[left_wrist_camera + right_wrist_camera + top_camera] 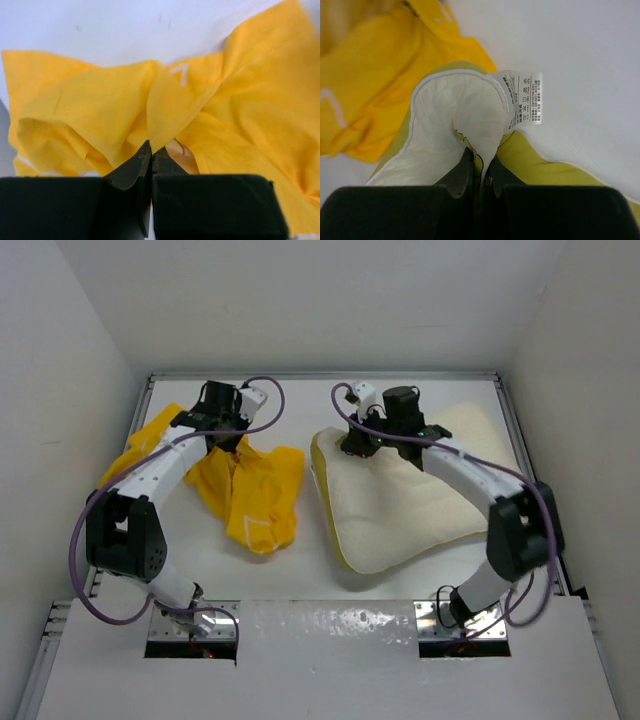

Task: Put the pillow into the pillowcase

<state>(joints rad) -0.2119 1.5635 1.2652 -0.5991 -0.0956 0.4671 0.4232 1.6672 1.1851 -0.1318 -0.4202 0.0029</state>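
My right gripper should next carry the pillow's corner to the left in the top view and release it beneath the pillowcase's held fold, because bare table still lies between the pillow's corner and that fold.
The bright yellow pillowcase (250,485) lies crumpled at the left of the table. My left gripper (228,437) is shut on a fold of the pillowcase (125,110) near its far edge. The cream-white quilted pillow (400,505) with yellow-green edge trim lies at the right. My right gripper (362,445) is shut on the pillow's far left corner (455,120), bunching it upward. A white care label (524,100) hangs at that corner. The pillow's yellow-green side panel (545,165) shows beside my fingers.
White walls enclose the table on the left, back and right. Metal rails run along the table's edges (515,430). The pillowcase also shows at the left of the right wrist view (365,90). A bare strip of white table (310,500) separates pillowcase and pillow.
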